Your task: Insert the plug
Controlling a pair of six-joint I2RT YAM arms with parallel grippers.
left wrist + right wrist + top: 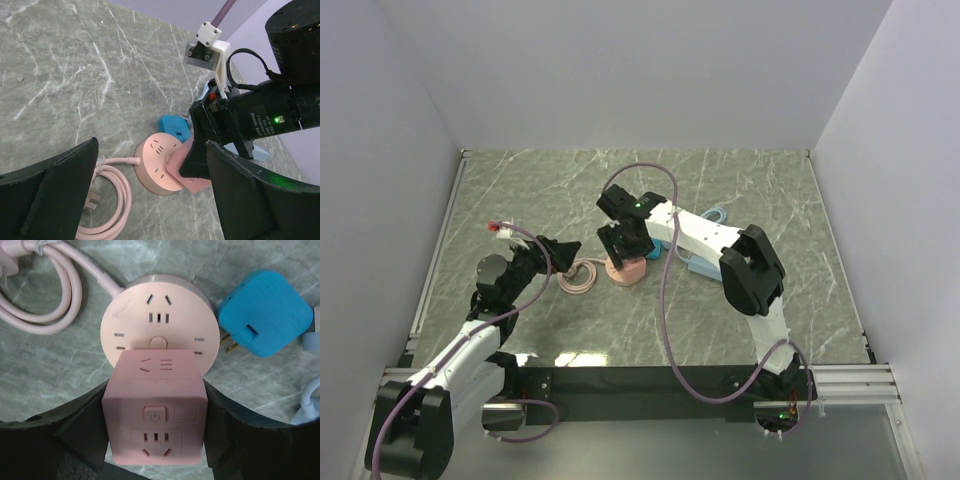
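Note:
My right gripper leans in from the far side, so it next needs to swing back and tilt upright over the hub's near edge to release the pink cube.
The small bright blue plug lies on the table just right of a round pink socket hub, its prongs toward the hub. It also shows in the left wrist view. My right gripper is shut on the pink cube and holds it over the hub's near edge; in the top view it is at the table's middle. My left gripper is open and empty, just left of the hub, over the coiled pink cord.
The hub's coiled pink cord lies left of it. A pale-blue power strip and its pale cord lie behind the right arm. White walls enclose the table on three sides.

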